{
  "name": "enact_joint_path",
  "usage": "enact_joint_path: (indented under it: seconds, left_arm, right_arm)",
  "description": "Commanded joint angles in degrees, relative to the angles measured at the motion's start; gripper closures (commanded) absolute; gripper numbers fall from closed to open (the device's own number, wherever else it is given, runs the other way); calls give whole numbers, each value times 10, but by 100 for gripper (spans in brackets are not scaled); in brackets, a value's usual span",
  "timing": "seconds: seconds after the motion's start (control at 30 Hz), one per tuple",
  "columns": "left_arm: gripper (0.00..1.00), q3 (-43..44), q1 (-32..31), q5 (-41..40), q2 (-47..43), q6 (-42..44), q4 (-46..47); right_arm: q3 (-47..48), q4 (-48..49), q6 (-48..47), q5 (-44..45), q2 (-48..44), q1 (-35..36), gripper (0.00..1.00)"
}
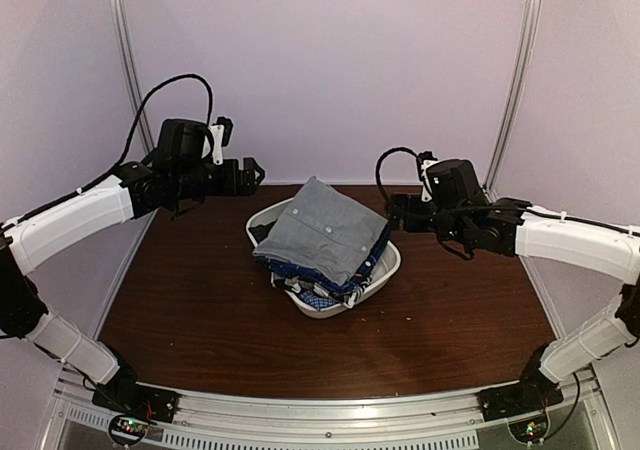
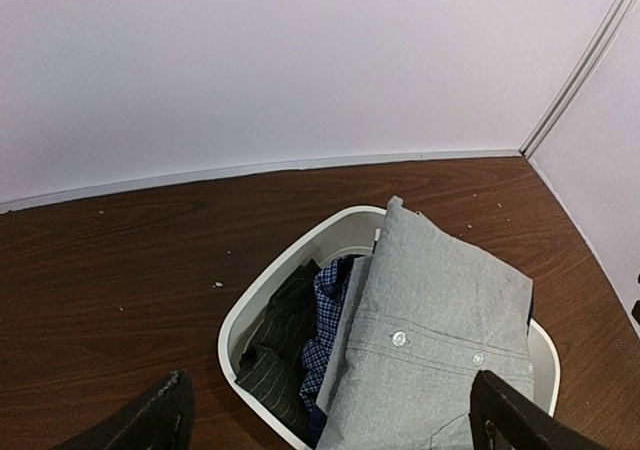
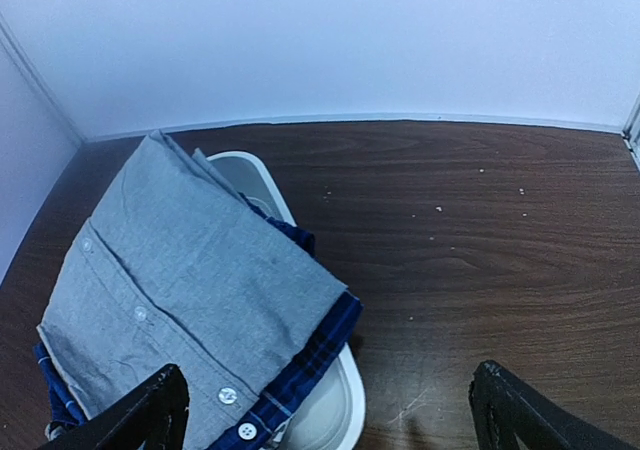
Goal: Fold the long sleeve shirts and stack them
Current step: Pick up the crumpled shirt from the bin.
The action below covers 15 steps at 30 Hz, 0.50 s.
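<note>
The grey shirt lies on top, so my right gripper needs to move over the basket and down onto the grey shirt's middle by its button strip [image 1: 327, 231] [image 3: 155, 302].
A folded plain grey shirt [image 1: 320, 227] with small white buttons lies on top of a pile in the white basket [image 1: 388, 268] at mid-table. It also shows in the left wrist view [image 2: 440, 320] and the right wrist view [image 3: 190, 290]. Dark blue plaid shirts [image 1: 325, 288] lie under it, also seen in the left wrist view [image 2: 325, 330] and the right wrist view [image 3: 315, 365]. My left gripper [image 1: 255, 173] hovers open to the left of the basket, holding nothing. My right gripper [image 1: 393, 210] hovers open to the basket's right, holding nothing.
A dark striped garment [image 2: 270, 355] fills the basket's left side. The brown table [image 1: 200, 300] is walled by pale panels at the back and sides. Small white crumbs [image 3: 440, 208] dot the wood.
</note>
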Motion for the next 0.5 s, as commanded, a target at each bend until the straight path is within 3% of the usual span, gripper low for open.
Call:
enact_joint_path:
  seconds: [0.0,0.47]
  left_arm:
    - [2,-20,2,-22,-18,1,1]
    - [2,-54,3,-35,-47,-16,-17]
  right_arm:
    - [59,-19,-22,3,58,40,0]
    - [275,-52,-85,5,299,104,0]
